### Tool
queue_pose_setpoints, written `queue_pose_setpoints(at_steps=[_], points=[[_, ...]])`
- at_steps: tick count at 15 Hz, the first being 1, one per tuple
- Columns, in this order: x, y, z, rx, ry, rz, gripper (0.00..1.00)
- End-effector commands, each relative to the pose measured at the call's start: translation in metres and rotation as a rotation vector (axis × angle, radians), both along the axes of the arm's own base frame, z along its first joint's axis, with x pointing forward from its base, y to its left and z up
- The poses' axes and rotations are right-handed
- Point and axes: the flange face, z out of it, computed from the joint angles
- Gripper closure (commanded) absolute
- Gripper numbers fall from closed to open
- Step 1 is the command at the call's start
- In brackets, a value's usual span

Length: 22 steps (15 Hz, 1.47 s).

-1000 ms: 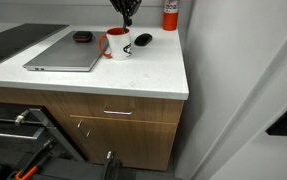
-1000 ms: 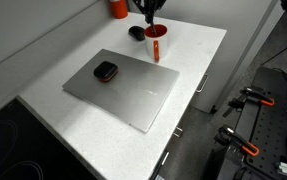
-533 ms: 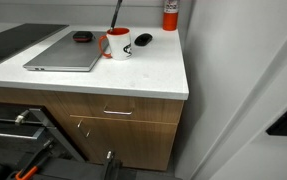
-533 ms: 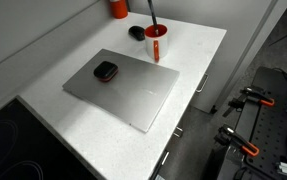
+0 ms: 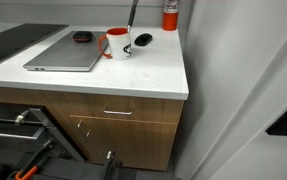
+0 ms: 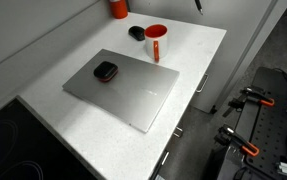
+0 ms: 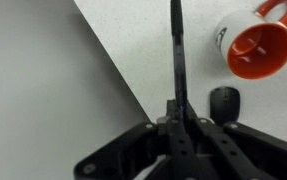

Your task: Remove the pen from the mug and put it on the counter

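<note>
My gripper is beside the mug and should next lower the pen (image 7: pixel 177 45) toward the open white surface near the counter's edge.
In the wrist view my gripper (image 7: pixel 180 112) is shut on the thin black pen (image 7: pixel 177 45), which points straight away from the jaws over the white counter (image 7: pixel 148 35). The white mug (image 7: pixel 259 46) with its red inside and red handle stands upright and empty at the upper right, apart from the pen. In both exterior views the gripper is out of frame above. Only the pen's lower part hangs in the air (image 5: pixel 133 14) (image 6: pixel 197 5), above and beside the mug (image 5: pixel 118 43) (image 6: pixel 156 42).
A black computer mouse (image 5: pixel 143 40) (image 6: pixel 136 32) (image 7: pixel 224 102) lies next to the mug. A red canister (image 5: pixel 170 13) (image 6: pixel 117 8) stands at the back. A grey laptop (image 5: pixel 63 52) (image 6: pixel 123 90) carries a small dark object (image 6: pixel 105 71). The counter's edge (image 7: pixel 113 70) runs near the pen.
The pen has been lifted out of the mug and carried up and toward the counter's end. The gripper has risen out of both exterior views.
</note>
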Motion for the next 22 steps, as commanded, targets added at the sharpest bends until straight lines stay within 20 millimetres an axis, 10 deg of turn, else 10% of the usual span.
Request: queue_pose_setpoints(at_steps=[1,6,11,12,22], points=[[0.013,-0.01,-0.053,-0.03,0.098,-0.022,0.99],[0.04,-0.031,-0.13,0.008,0.108,-0.135,0.99],[0.045,-0.056,-0.165,0.03,0.086,-0.231,0.99],[0.046,-0.059,-0.167,0.027,0.084,-0.242,0.76],[0.054,-0.064,-0.158,0.04,0.06,-0.272,0.02]])
